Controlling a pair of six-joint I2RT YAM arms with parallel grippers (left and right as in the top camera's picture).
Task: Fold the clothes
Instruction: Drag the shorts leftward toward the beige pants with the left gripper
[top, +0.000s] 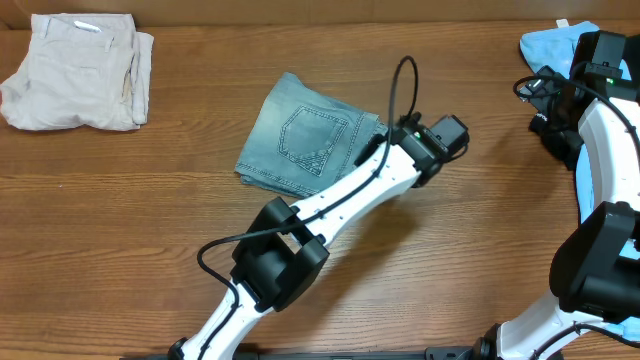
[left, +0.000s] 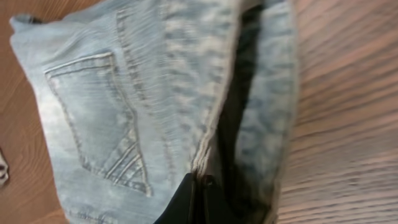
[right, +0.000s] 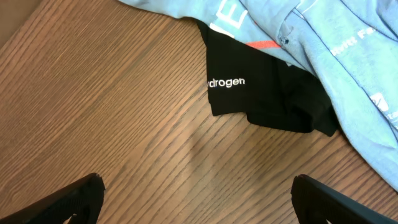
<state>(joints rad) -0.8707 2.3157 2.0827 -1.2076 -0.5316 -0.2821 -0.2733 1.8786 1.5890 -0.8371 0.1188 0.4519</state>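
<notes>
The left gripper lifts the edge of the denim shorts next and carries it left past the pocket, then opens beside the beige shorts.
Pale-blue denim shorts (top: 305, 135) lie folded at the middle of the table, a stitched back pocket (left: 99, 118) facing up. My left gripper (left: 200, 186) is shut on the right edge of the denim shorts, its black fingers pinching only the upper layer, lifted off the lower one. In the overhead view it meets the shorts at their right side (top: 378, 143). My right gripper (right: 199, 205) stands open over bare wood, nothing between its fingers. Just beyond it lie a black garment (right: 261, 93) with white lettering and a sky-blue printed T-shirt (right: 323, 43) draped partly over it.
Beige shorts (top: 75, 70) lie folded at the far left of the wooden table (top: 150, 200). The sky-blue T-shirt (top: 550, 45) shows at the far right corner, next to the right arm (top: 605, 120). The left arm (top: 300, 230) crosses the table's front middle.
</notes>
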